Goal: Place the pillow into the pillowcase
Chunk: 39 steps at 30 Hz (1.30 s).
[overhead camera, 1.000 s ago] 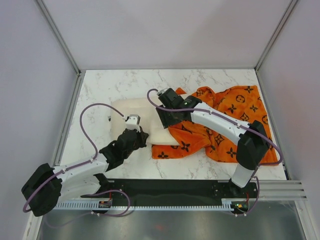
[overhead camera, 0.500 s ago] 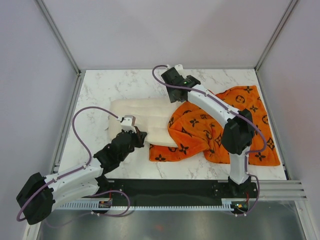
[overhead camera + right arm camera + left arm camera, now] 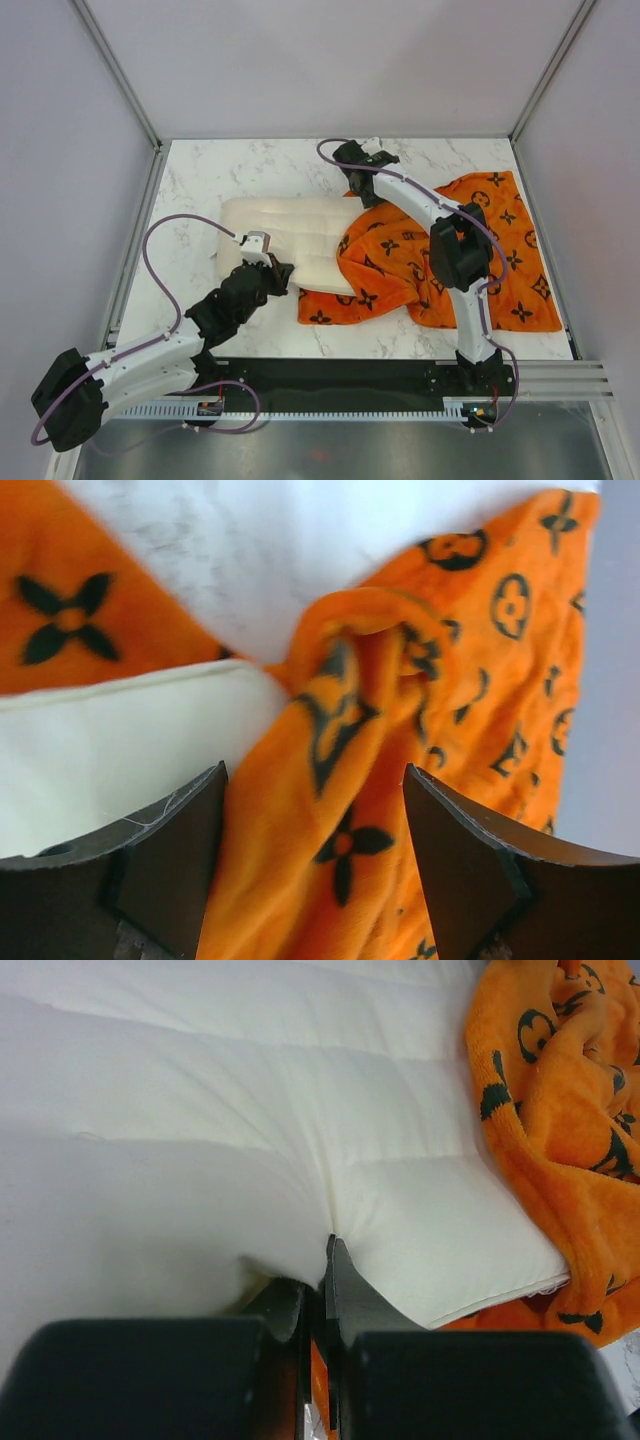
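Most of the pillow is still outside. My left gripper next needs to pull the pinched near edge of the pillow toward the orange pillowcase, then release it.
The cream-white pillow [image 3: 280,232] lies across the marble table, its right end under the orange pillowcase [image 3: 450,250]. My left gripper [image 3: 276,272] is at the pillow's near edge, shut on a pinch of its fabric [image 3: 330,1200]; the jaws [image 3: 325,1252] meet with the cloth bunched at their tips. My right gripper [image 3: 362,190] hovers open over the far edge of the pillowcase [image 3: 350,780], where the plush fabric folds over the pillow [image 3: 120,750]. Nothing is gripped between its fingers [image 3: 455,850].
The marble table [image 3: 200,170] is walled by a metal frame and grey panels on three sides. The right arm's elbow [image 3: 457,255] rises over the pillowcase. A loose purple cable [image 3: 160,250] loops left of the pillow.
My right gripper has opened wider and swung from the pillow's middle to the table's far side, leaving the pillowcase draped over the pillow's right end. The left gripper stays shut on the pillow.
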Available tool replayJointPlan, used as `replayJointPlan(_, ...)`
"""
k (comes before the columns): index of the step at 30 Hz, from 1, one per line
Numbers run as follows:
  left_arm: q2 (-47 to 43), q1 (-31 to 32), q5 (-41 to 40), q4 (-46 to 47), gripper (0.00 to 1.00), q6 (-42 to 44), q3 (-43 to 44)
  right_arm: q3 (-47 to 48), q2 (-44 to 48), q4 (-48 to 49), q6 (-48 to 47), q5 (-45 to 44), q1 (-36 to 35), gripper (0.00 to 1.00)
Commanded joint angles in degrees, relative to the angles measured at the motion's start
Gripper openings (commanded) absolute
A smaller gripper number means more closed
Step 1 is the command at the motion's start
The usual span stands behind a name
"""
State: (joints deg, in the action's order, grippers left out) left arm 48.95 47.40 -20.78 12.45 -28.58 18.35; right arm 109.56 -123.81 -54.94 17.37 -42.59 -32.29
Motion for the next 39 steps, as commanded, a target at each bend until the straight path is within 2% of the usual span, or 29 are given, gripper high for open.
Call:
replayJointPlan(1,-2.36,0.85,-0.05,5.04,0.02,3.09,0.46,-0.05,-0.64,-3.33,0.21,-8.12,2.93,0.79)
replayJointPlan(3,-2.54,0.86,-0.23,4.69,0.02,3.26,0.46,0.74,-1.61,-4.29,0.21,-9.79,3.03,0.78)
replayJointPlan(6,-2.63,0.86,-0.23,4.52,0.02,3.35,0.55,1.62,-3.45,-4.83,0.13,-10.06,3.46,0.70)
replayJointPlan(9,-2.19,0.85,-0.14,4.60,0.02,3.35,0.63,3.72,-5.21,-4.57,-0.22,-8.13,4.08,0.50)
replayJointPlan(10,-1.67,0.86,0.03,4.60,0.02,3.44,0.72,4.60,-6.26,-4.30,-0.84,-7.86,4.08,0.36)
replayJointPlan(12,-1.23,0.86,0.38,4.78,0.02,3.70,1.07,7.41,-7.23,-2.64,-1.98,-6.29,4.08,0.27)
replayJointPlan(13,-1.05,0.77,1.60,5.13,0.02,4.14,1.07,8.38,-8.28,-1.59,-2.85,-6.02,4.08,0.18)
replayJointPlan(15,-0.52,0.86,4.67,7.49,0.02,5.54,0.55,11.80,-9.86,0.96,-5.93,-6.97,4.08,0.10)
replayJointPlan(16,-0.35,0.86,8.35,9.77,0.02,6.86,0.55,13.47,-12.22,1.15,-6.98,-8.37,4.08,0.01)
replayJointPlan(18,0.79,0.86,11.97,11.45,0.02,7.83,1.33,18.57,-14.26,1.32,-9.45,-8.65,4.08,0.00)
replayJointPlan(21,2.03,0.77,19.61,14.53,0.02,9.41,2.56,20.61,-14.89,4.48,-11.56,-0.42,3.82,0.00)
replayJointPlan(22,2.03,0.85,23.20,16.45,0.02,10.03,2.83,20.17,-13.23,5.45,-11.74,3.96,3.38,0.00)
replayJointPlan(23,2.03,0.86,24.37,17.25,0.02,10.29,3.01,18.95,-12.26,7.11,-11.91,12.88,3.20,0.00)
replayJointPlan(26,1.94,0.85,26.48,18.66,0.02,11.70,3.97,15.35,-7.60,10.54,-11.74,28.20,1.19,0.00)
replayJointPlan(28,2.46,0.85,28.58,19.19,0.02,12.84,5.03,14.20,-4.97,11.25,-13.57,31.33,-2.14,0.00)
replayJointPlan(32,4.84,1.03,33.32,20.51,0.02,13.37,6.96,13.67,-1.88,11.08,-18.49,31.34,-8.74,0.00)
replayJointPlan(34,6.15,1.38,34.39,21.04,0.02,13.55,7.93,13.66,0.13,11.08,-18.42,35.10,-10.50,0.00)
replayJointPlan(36,8.00,2.43,33.70,22.17,0.02,13.81,8.28,14.36,1.37,11.17,-17.37,40.71,-10.68,0.00)
replayJointPlan(39,10.20,4.02,30.98,23.32,0.02,14.08,8.11,15.68,2.43,11.08,-13.86,42.50,-10.68,0.00)
